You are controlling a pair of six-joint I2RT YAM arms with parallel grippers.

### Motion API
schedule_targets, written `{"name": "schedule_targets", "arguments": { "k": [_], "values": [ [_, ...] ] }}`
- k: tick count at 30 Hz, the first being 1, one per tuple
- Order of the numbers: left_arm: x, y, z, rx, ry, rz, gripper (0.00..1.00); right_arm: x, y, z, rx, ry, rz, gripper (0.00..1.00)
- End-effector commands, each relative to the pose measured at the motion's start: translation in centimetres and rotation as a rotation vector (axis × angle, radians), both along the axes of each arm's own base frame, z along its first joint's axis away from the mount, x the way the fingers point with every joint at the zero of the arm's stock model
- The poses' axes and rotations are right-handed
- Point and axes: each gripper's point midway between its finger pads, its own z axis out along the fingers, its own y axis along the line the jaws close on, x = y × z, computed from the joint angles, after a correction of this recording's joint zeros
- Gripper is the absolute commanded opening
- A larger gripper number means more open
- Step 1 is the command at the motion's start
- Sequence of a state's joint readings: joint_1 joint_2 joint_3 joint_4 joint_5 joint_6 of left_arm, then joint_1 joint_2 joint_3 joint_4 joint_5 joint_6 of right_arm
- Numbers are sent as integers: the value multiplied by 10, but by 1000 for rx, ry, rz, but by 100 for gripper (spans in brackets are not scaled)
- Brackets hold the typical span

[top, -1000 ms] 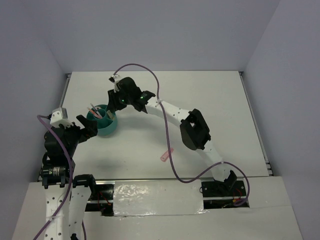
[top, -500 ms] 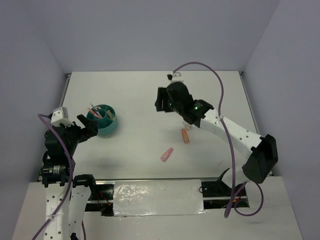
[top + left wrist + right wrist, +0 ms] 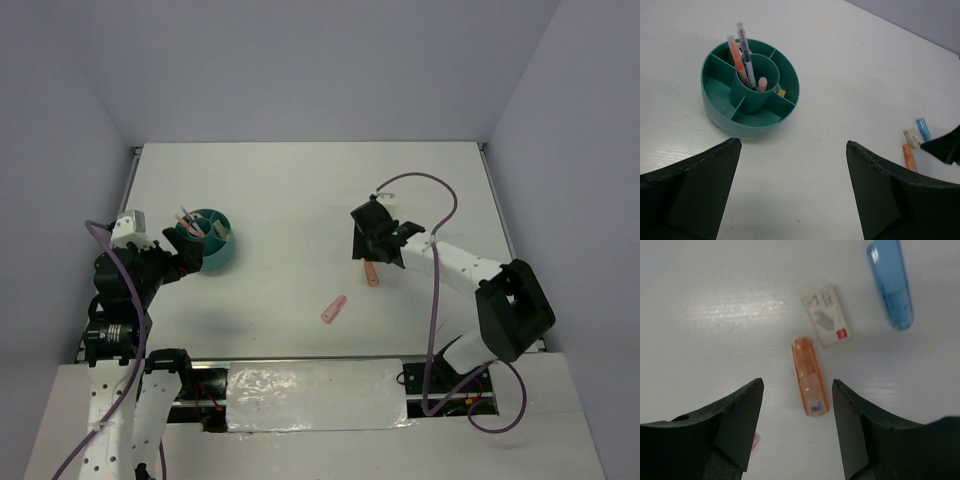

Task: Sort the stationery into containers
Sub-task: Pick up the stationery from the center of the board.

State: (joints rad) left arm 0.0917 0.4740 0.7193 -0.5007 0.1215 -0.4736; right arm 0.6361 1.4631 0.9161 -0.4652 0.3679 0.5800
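Observation:
The white staple box (image 3: 827, 316) lies below and outward, and my right gripper moves outward and down beyond the orange piece (image 3: 810, 376) next until the fingers straddle the staple box's sides.
The round teal container (image 3: 207, 243) (image 3: 720, 100) stands at the table's left, with pink, orange and grey pens upright in its middle cup. My left gripper (image 3: 183, 253) (image 3: 792, 145) is open just short of it, holding nothing. At the middle right my right gripper (image 3: 368, 246) (image 3: 797, 381) hangs open, pointing down over a short orange piece (image 3: 372, 273) (image 3: 810, 376), whose near end lies between the fingertips, untouched. Beside it lie a white staple box and a blue piece (image 3: 891, 284) (image 3: 923, 129). The orange piece (image 3: 909, 157) shows in the left wrist view too.
A pink piece (image 3: 334, 309) lies alone on the white table, nearer the front edge than the orange one. The right arm's purple cable (image 3: 434, 300) loops over the table's right side. Grey walls close in the back and both sides.
My right arm has swung from the teal container to the middle right and come down over the orange piece, its jaws opening wider. The left arm has barely shifted.

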Motion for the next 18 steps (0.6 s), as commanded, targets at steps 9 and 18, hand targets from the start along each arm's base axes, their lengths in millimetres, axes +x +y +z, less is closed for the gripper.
{"name": "schedule_targets", "arguments": {
  "k": [9,18],
  "values": [
    [5,-8,11,8,-43,-39,99,86,-23,-18,-146,26,102,48],
    [6,-10,10,7,-37,-52,99,77,-27,-59,-126,153,130,53]
  ]
}}
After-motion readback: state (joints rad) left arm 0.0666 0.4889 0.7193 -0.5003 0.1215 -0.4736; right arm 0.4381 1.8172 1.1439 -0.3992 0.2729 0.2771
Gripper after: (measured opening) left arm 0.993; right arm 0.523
